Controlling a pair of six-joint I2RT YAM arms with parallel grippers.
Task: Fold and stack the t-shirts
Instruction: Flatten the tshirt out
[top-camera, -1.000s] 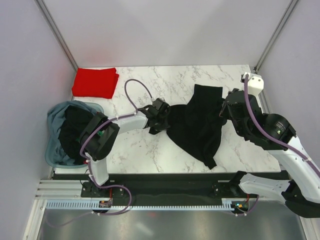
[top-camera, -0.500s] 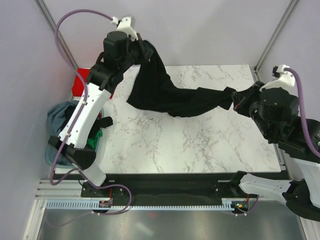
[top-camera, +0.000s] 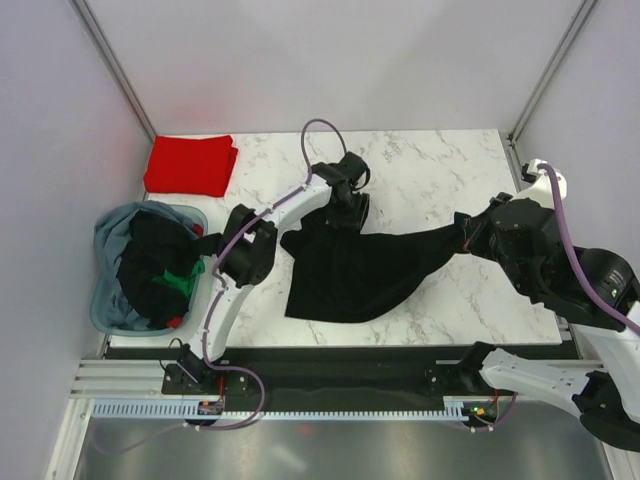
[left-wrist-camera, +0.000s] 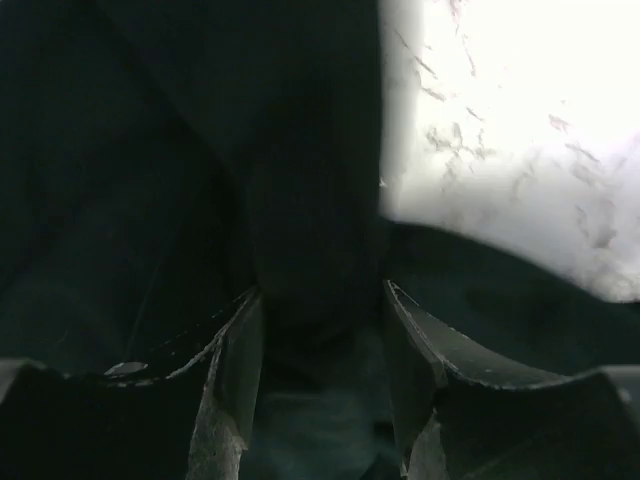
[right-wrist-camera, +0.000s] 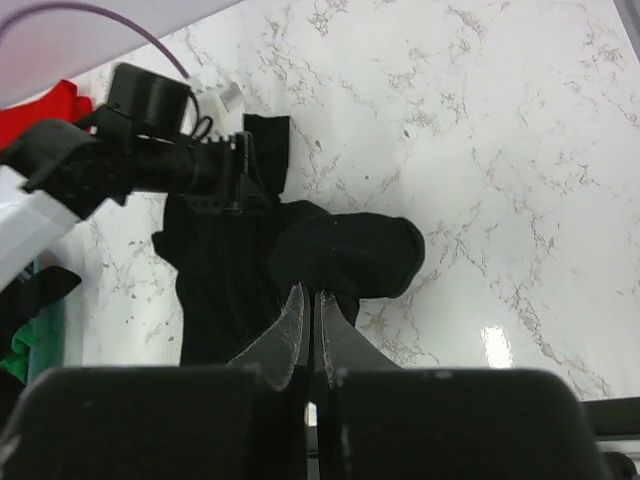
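The black t-shirt's near tub-side corner (top-camera: 290, 314) is unheld. My left gripper will move back onto it, to the gripper's left in the top view.
A large black t-shirt (top-camera: 350, 270) lies spread over the middle of the marble table (top-camera: 440, 170). Its right end is drawn into a narrow strip running up to my right gripper (top-camera: 468, 231). In the right wrist view that gripper (right-wrist-camera: 311, 293) is shut on a bunched fold of the black t-shirt (right-wrist-camera: 350, 255). My left gripper (top-camera: 348, 207) sits low over the shirt's back left corner. In the left wrist view its jaws (left-wrist-camera: 322, 295) stand apart, with black t-shirt cloth (left-wrist-camera: 150, 150) under and between them. A folded red t-shirt (top-camera: 190, 165) lies at the back left corner.
A grey-blue fabric tub (top-camera: 108, 235) stands on the table's left end, holding black and green (top-camera: 183, 277) shirts. Grey walls close in the back and both sides. The left arm's purple cable (top-camera: 318, 135) loops above the back of the table.
My left arm came down from high at the back left to the table, laying the shirt's left end flat, and its jaws opened. The right gripper stayed shut on the right end.
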